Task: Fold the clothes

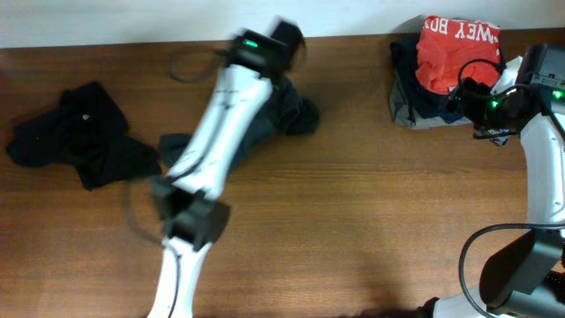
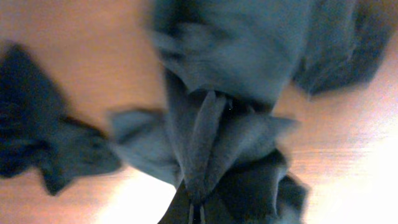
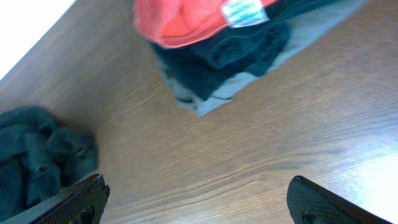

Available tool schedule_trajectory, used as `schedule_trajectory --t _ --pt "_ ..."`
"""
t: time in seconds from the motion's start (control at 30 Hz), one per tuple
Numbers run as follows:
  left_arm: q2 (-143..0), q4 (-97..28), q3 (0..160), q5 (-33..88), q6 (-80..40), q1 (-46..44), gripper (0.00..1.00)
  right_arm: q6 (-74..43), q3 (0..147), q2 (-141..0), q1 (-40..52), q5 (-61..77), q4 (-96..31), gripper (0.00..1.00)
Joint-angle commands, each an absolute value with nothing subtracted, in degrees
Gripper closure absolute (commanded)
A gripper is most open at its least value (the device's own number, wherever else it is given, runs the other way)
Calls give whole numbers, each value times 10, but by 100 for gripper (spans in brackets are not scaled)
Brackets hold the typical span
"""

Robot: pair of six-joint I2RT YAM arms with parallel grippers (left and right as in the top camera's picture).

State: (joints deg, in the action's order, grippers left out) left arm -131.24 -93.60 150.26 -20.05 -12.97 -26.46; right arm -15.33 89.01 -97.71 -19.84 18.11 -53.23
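Note:
The bunched cloth is held only by my left gripper, so my right gripper will next sweep across the bare wood [image 3: 199,205] and go down onto the T-shirt's edge that faces the pile.
A dark green T-shirt [image 1: 287,110] lies bunched at the back middle of the table, partly under my blurred left arm. My left gripper [image 1: 284,42] is shut on a gathered fold of this shirt [image 2: 224,81]. The jaws [image 2: 198,213] pinch the cloth at the bottom edge of the left wrist view. A second black shirt [image 1: 79,137] lies crumpled at the far left and also shows in the left wrist view [image 2: 37,137]. My right gripper [image 1: 459,95] hovers open over bare wood [image 3: 199,205] beside the pile, with nothing between its fingers [image 3: 87,198].
A pile of clothes stands at the back right: a red shirt with white lettering [image 1: 459,44] on dark garments [image 3: 230,53] and a grey one [image 3: 208,102]. A cable [image 1: 190,66] loops at the table's back edge.

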Motion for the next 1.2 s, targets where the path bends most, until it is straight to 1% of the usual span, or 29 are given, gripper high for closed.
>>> schedule_trajectory --t 0.0,0.17,0.3,0.5,0.63,0.73,0.83,0.97,1.17 --pt "-1200 -919 1526 -249 -131 -242 99 -87 887 -979 -188 260 -529 4" --pt "-1131 -891 1526 -249 -104 -223 99 3 887 -979 -139 310 -515 4" --pt "-1104 -881 1526 -256 -93 -219 99 37 887 -979 -83 315 -502 3" --pt "-1099 -874 1526 -256 -93 -219 99 41 887 -979 0 315 -481 3" --pt "-1099 -872 1526 -256 -93 -219 99 32 887 -979 39 313 -487 4" --pt "-1099 -872 1526 -279 -93 -219 99 -13 887 -986 69 310 -488 5" --pt "-1099 -874 1526 -318 -93 -214 99 -21 887 -1003 93 308 -488 7" --pt "-1099 -874 1526 -350 -93 -191 99 -20 887 -1040 128 293 -493 7" --pt "-1099 -875 1526 -358 -89 -122 99 -20 887 -1082 171 290 -477 7"
